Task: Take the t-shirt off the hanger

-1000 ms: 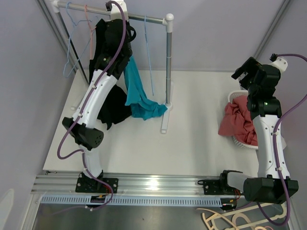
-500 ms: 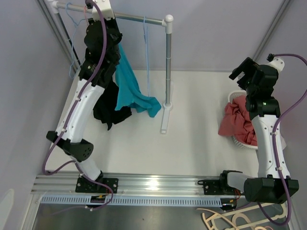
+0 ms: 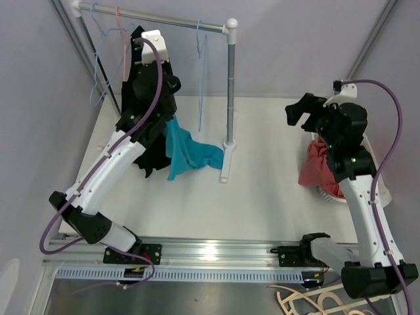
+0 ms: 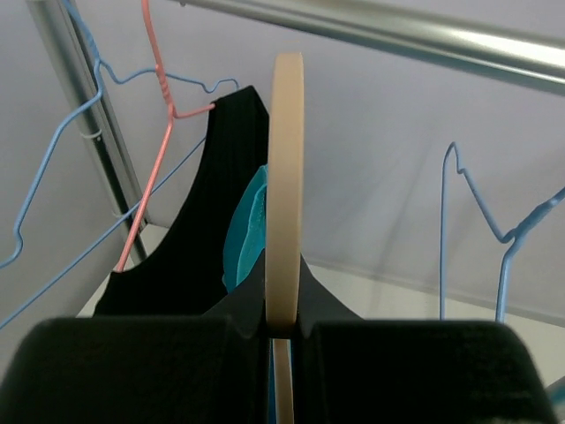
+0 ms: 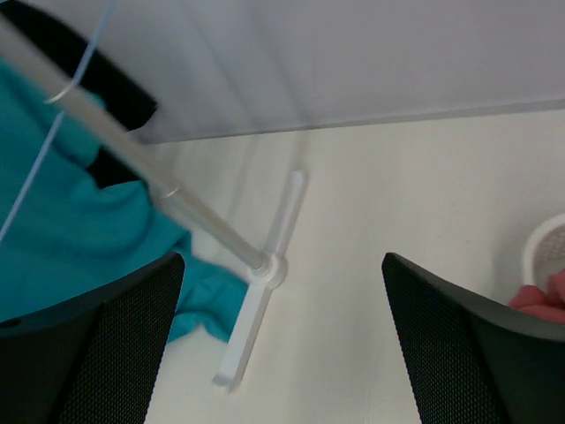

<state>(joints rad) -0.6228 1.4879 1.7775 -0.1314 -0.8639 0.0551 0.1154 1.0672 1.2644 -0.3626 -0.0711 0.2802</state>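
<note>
My right gripper is to go back and to the left in the top view onto the t-shirt's near sleeve (image 3: 211, 159) (image 5: 217, 302), which hangs free above the table.
My left gripper (image 3: 155, 92) is shut on a beige wooden hanger (image 4: 285, 177), pinched edge-on between the jaws just below the rack rail (image 4: 397, 26). The teal t-shirt (image 3: 186, 152) hangs from it, and its lower end lies on the table beside the rack foot. The teal t-shirt also shows behind the hanger in the left wrist view (image 4: 240, 238) and in the right wrist view (image 5: 79, 230). My right gripper (image 3: 299, 111) is open and empty above the table, right of the rack post (image 3: 230, 85), facing the rack's foot (image 5: 260, 309).
A black garment (image 3: 152, 147) hangs on a pink wire hanger (image 4: 159, 150) to the left. Blue wire hangers (image 3: 200, 65) hang on the rail (image 3: 170, 23). A white basket (image 5: 547, 252) holding a red cloth (image 3: 323, 164) stands at the right.
My left gripper has come back from the rail toward me with the hanger, and the teal t-shirt has dropped lower. My right gripper has swung left toward the rack.
</note>
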